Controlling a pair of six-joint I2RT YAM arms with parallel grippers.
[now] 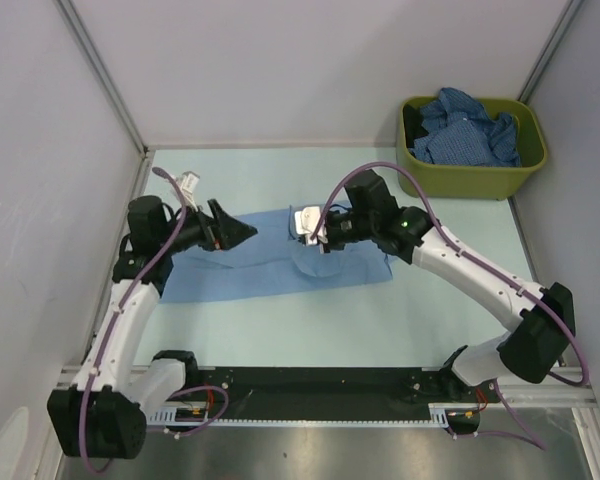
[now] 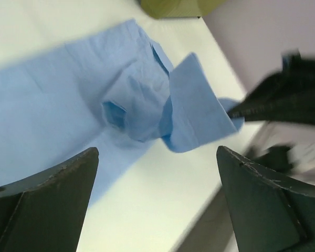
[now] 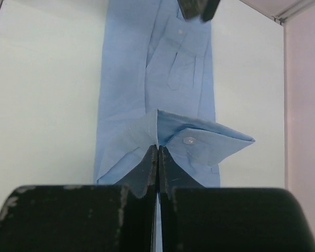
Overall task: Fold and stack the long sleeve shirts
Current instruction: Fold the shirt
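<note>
I should next move my left gripper to the right in the top view and then turn it onto the shirt's lifted cuff fold, because my right gripper is holding it above the long folded shirt.
A plain light blue long sleeve shirt (image 1: pixel 240 275) lies folded into a long strip across the middle of the table. My right gripper (image 1: pixel 318 240) is shut on a buttoned cuff fold of it (image 3: pixel 199 142) and holds that part lifted above the strip; the right gripper's fingertips (image 3: pixel 158 147) press together on the cloth. My left gripper (image 1: pixel 248 232) is open and empty, hovering over the strip's left part (image 2: pixel 52 105), jaws wide apart (image 2: pixel 157 152). Darker blue patterned shirts (image 1: pixel 470 125) lie crumpled in the bin.
The olive-green plastic bin (image 1: pixel 470 178) stands at the back right corner. Grey walls close in the table at left, back and right. The black rail of the arm bases (image 1: pixel 310 385) runs along the near edge.
</note>
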